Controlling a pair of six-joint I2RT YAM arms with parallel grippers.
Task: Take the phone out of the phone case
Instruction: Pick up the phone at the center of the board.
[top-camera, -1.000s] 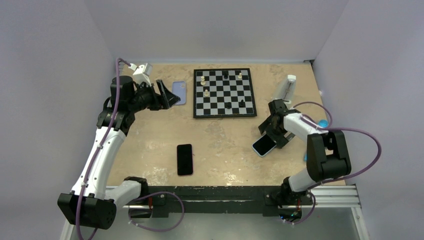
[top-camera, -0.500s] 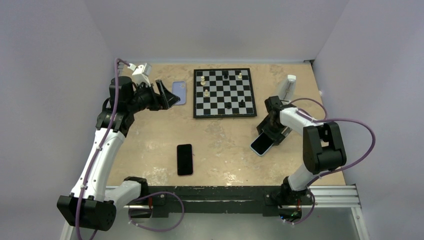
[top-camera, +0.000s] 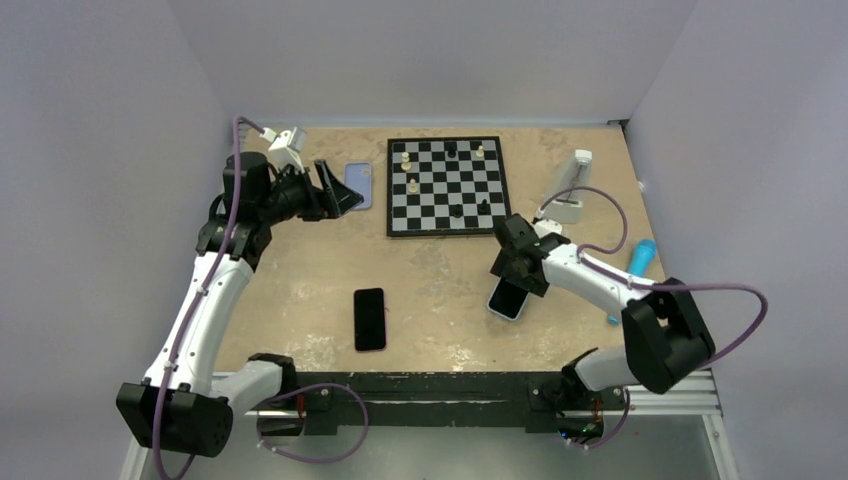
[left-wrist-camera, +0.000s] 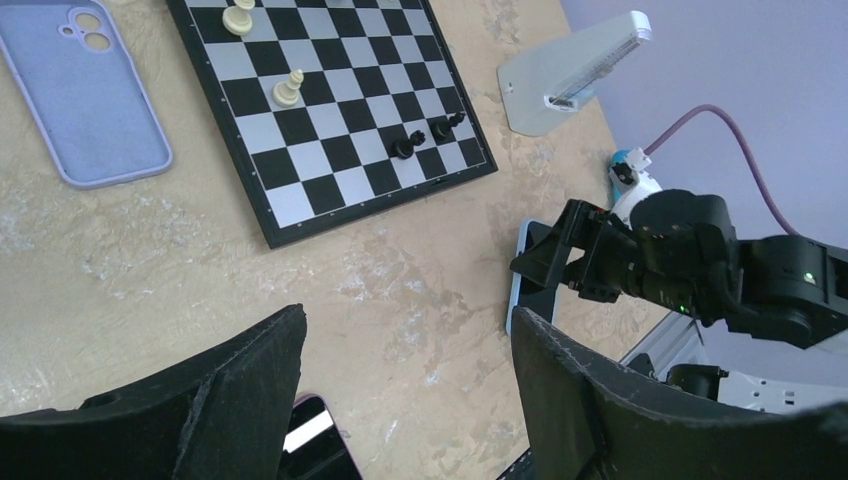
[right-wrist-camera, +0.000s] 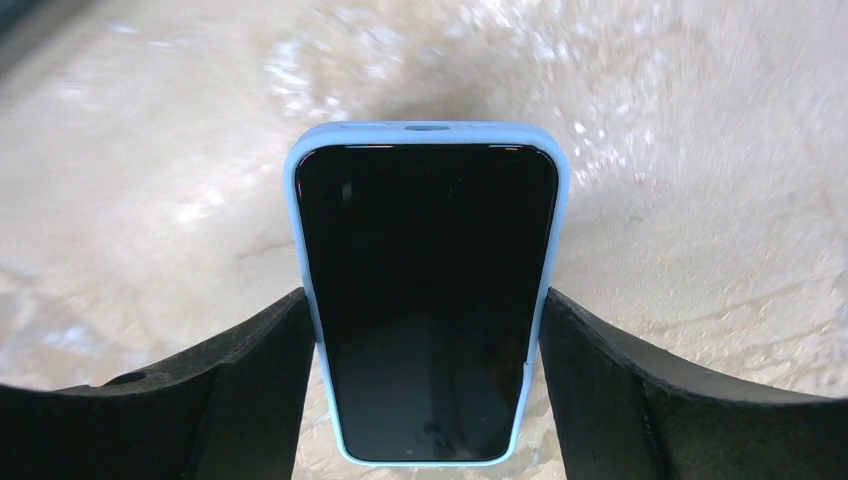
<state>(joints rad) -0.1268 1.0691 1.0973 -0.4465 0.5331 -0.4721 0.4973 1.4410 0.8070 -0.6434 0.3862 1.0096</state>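
Note:
My left gripper moves across onto the cased phone's far end (left-wrist-camera: 534, 230) next, since the other gripper's fingers leave it uncovered, to my left gripper's right in the top view.
A phone in a light blue case (right-wrist-camera: 425, 300) sits between my right gripper's (right-wrist-camera: 428, 305) fingers, which press on the case's two long sides. In the top view the cased phone (top-camera: 507, 299) is right of the table's middle, under the right gripper (top-camera: 514, 277). It also shows in the left wrist view (left-wrist-camera: 517, 297). My left gripper (top-camera: 337, 196) is open and empty, hovering at the back left beside an empty lilac case (top-camera: 358, 185). A bare black phone (top-camera: 369, 319) lies near the front edge.
A chessboard (top-camera: 450, 186) with a few pieces lies at the back middle. A white stand (top-camera: 574, 180) is at the back right, with a blue object (top-camera: 640, 257) near the right edge. The lilac case (left-wrist-camera: 85, 95) and chessboard (left-wrist-camera: 330, 100) show in the left wrist view.
My right gripper has moved left toward the table's middle with the blue-cased phone in it, turning it more upright in the top view. The left arm has not moved.

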